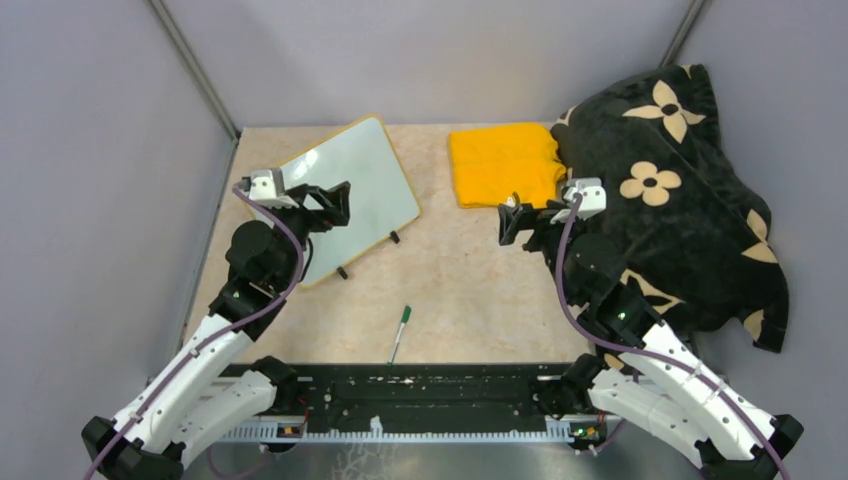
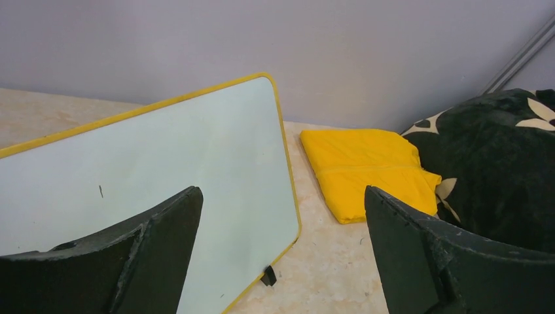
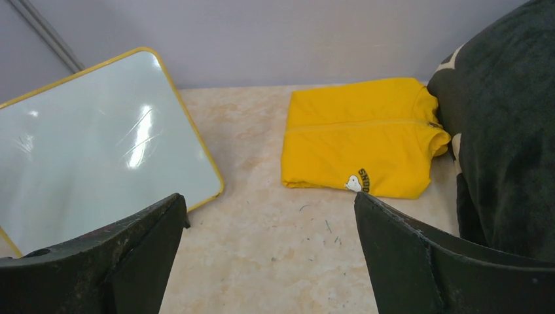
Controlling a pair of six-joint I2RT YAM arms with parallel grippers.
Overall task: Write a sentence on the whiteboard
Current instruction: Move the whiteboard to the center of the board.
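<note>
The right gripper moves to the left in the top view, down, and closes there next. The nearer black clip foot [image 1: 394,237] [image 3: 187,223] sticks out from the whiteboard's yellow rim.
The whiteboard [image 1: 355,180] lies at the back left, white with a yellow rim and black clip feet. Its surface is blank; no green sentence shows on it in any view. It also shows in the left wrist view [image 2: 196,144] and the right wrist view [image 3: 85,144]. A green-capped marker [image 1: 400,333] lies on the table near the front middle, apart from both grippers. My left gripper [image 1: 335,205] [image 2: 281,196] is open and empty above the board's near part. My right gripper [image 1: 515,220] [image 3: 267,199] is open and empty over bare table.
A folded yellow cloth [image 1: 503,160] [image 2: 366,170] [image 3: 357,140] lies at the back middle. A black blanket with cream flowers [image 1: 670,200] [image 2: 497,163] [image 3: 504,131] is heaped on the right, against the right arm. Grey walls close in the table.
</note>
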